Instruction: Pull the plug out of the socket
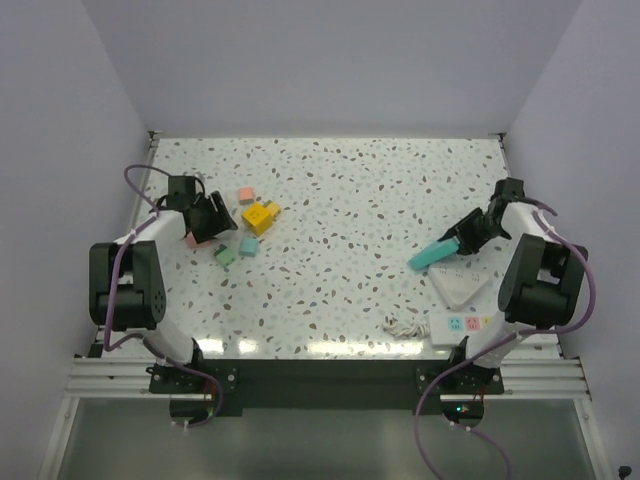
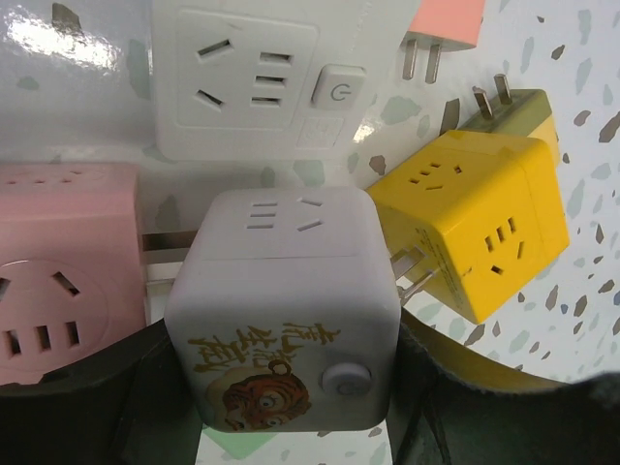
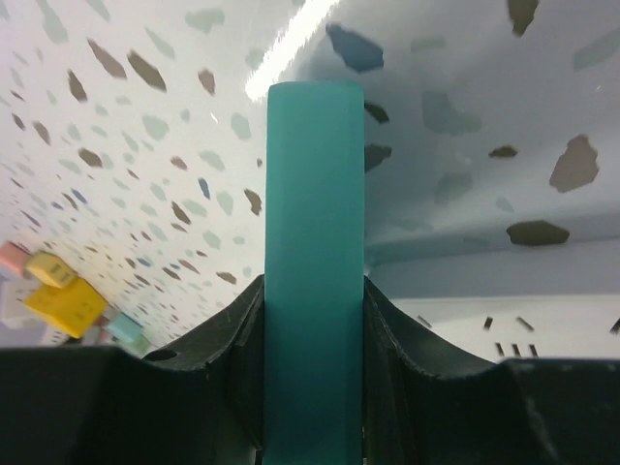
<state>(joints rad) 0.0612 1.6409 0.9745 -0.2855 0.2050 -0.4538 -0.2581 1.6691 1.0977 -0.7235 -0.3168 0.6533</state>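
Observation:
I will move my right gripper toward the right in the top view and turn the teal bar there next, because the tabletop is bare along the white power strip's far edge.
In the left wrist view my left gripper is open around a white cube socket with a tiger picture and a round button. Metal prongs run from the cube's left side to a pink socket block. A yellow cube socket sits to the right, its prongs pointing at the white cube. In the top view the left gripper is at the far left beside the pink block. My right gripper is shut on a teal bar, held above the table.
A white wall-type socket lies beyond the white cube, and a pink plug is at the top. Small pink, yellow and green cubes are clustered on the left. White power strips with a cable lie at the near right.

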